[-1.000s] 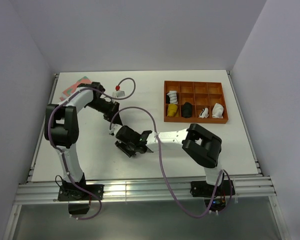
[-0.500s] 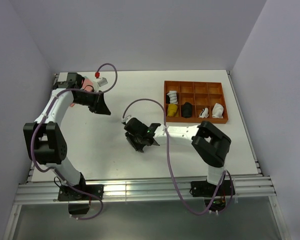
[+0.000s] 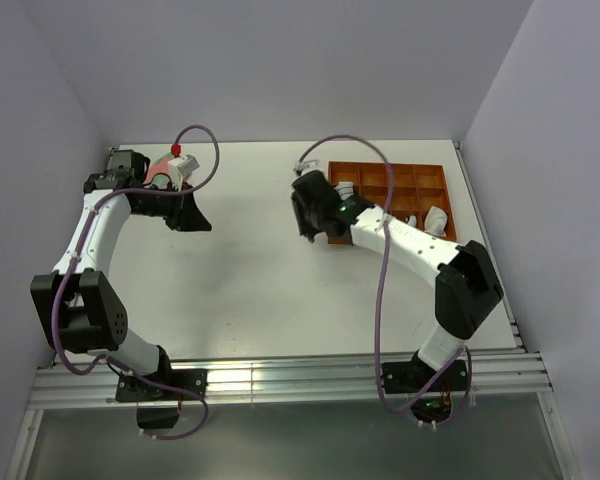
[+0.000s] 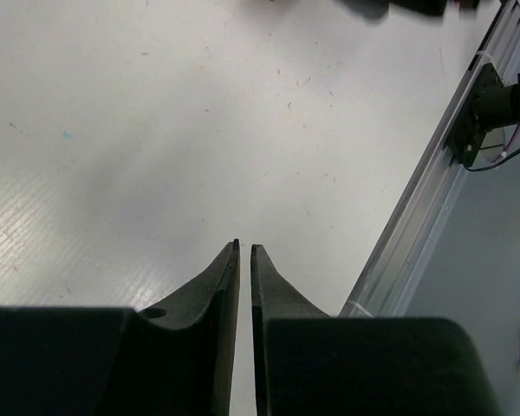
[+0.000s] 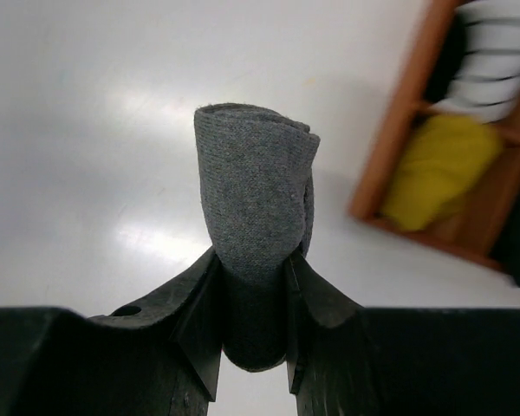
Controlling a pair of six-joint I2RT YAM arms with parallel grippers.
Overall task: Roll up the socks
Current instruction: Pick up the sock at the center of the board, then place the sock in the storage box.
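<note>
I should move my right gripper to the right in the top view, over the tray's section (image 3: 373,196) beside the striped sock, and then down to let go, because that section is empty.
My right gripper (image 5: 251,256) is shut on the rolled plain grey sock (image 5: 256,191), which stands up out of the jaws above the white table. In the top view this gripper (image 3: 308,222) hangs just left of the orange tray (image 3: 390,240) and hides the grey sock. A rolled white sock with black stripes (image 5: 494,61) lies in the tray's far left compartment, also seen in the top view (image 3: 345,190). My left gripper (image 4: 244,247) is shut and empty over bare table, at the far left in the top view (image 3: 192,218).
The tray's wall (image 5: 388,139) is close on the right of the held sock. In the tray lie a yellow bundle (image 5: 438,169), a black bundle (image 3: 374,218) and white bundles (image 3: 435,220). The table's metal rail (image 4: 433,199) runs to the right of the left gripper. A pink object (image 3: 165,172) lies at the back left.
My right gripper has carried the grey sock from the table's middle back and right to the tray's left edge. My left arm has swung left and back, away from the middle.
</note>
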